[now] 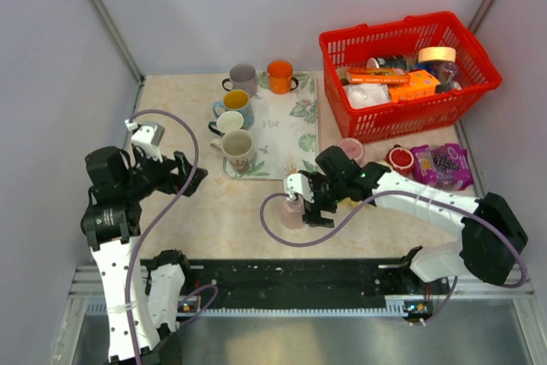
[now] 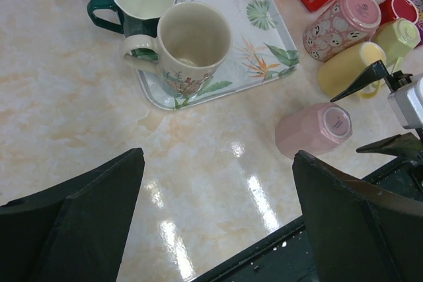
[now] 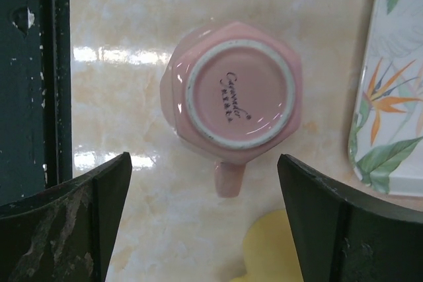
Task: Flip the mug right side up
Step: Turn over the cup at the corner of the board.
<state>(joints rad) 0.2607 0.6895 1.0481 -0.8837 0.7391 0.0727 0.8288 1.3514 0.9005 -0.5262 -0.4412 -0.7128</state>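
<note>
The right gripper lowers its open fingers around the pink mug's handle (image 3: 229, 180) below it next and closes, since the handle juts out between them.
A pink mug (image 3: 239, 92) stands upside down on the marble table, its white-ringed base facing up. Its handle (image 3: 228, 177) points toward my right gripper (image 3: 203, 162). That gripper hovers right above it, open, with the fingers wide on either side of the handle and touching nothing. The top view shows the mug (image 1: 294, 211) near the front edge, under the right gripper (image 1: 309, 204). The left wrist view shows the same mug (image 2: 313, 131) at the right. My left gripper (image 2: 218, 156) is open over bare table at the left (image 1: 190, 175).
A leaf-patterned tray (image 1: 286, 130) holds several upright mugs. A yellow mug (image 3: 274, 252) lies close beside the pink one. More mugs (image 2: 344, 24) sit upside down toward a red basket (image 1: 406, 74) of groceries at back right. The black front rail (image 3: 30, 77) is close.
</note>
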